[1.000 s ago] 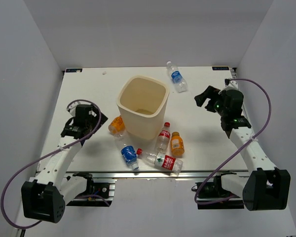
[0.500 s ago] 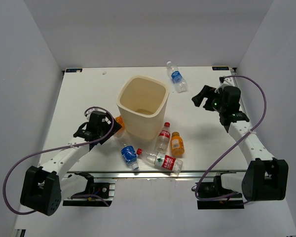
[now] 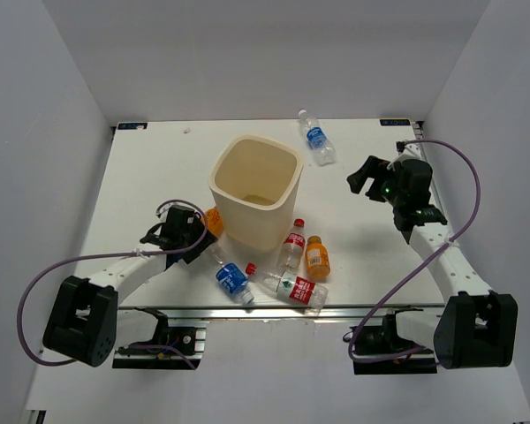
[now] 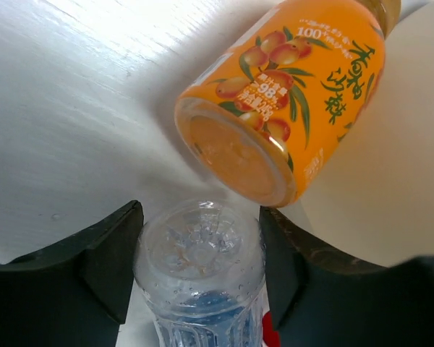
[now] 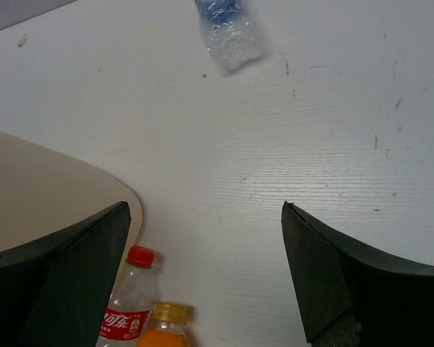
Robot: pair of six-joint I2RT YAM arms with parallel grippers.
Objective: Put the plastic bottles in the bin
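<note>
Next, my left gripper will go up and outward past the orange bottle against the bin, then move over the bin's opening (image 3: pixel 257 172), because the bin's rim is higher than the held bottle.
The cream bin (image 3: pixel 256 190) stands upright mid-table. A clear blue-labelled bottle (image 3: pixel 230 276) lies in front of it. My left gripper (image 3: pixel 201 240) is shut on that bottle's base (image 4: pixel 199 267), one finger on each side. An orange bottle (image 4: pixel 289 94) lies just beyond, against the bin's wall (image 4: pixel 405 144). Two red-labelled bottles (image 3: pixel 291 247) (image 3: pixel 291 287) and a second orange bottle (image 3: pixel 315 256) lie near the front edge. Another blue-labelled bottle (image 3: pixel 316 139) lies at the back. My right gripper (image 3: pixel 367 177) hovers open to the right of the bin, holding nothing (image 5: pixel 205 217).
White walls enclose the table on three sides. Purple cables loop from both arms. In the right wrist view the bin's edge (image 5: pixel 43 188), a red-capped bottle (image 5: pixel 126 303) and an orange bottle's cap (image 5: pixel 163 329) sit at the lower left, and the back bottle (image 5: pixel 228 29) at the top.
My left arm has swung right toward the bin and its jaws have shut on the blue-labelled bottle's base, nudging that bottle slightly. The right gripper has barely shifted and stays open.
</note>
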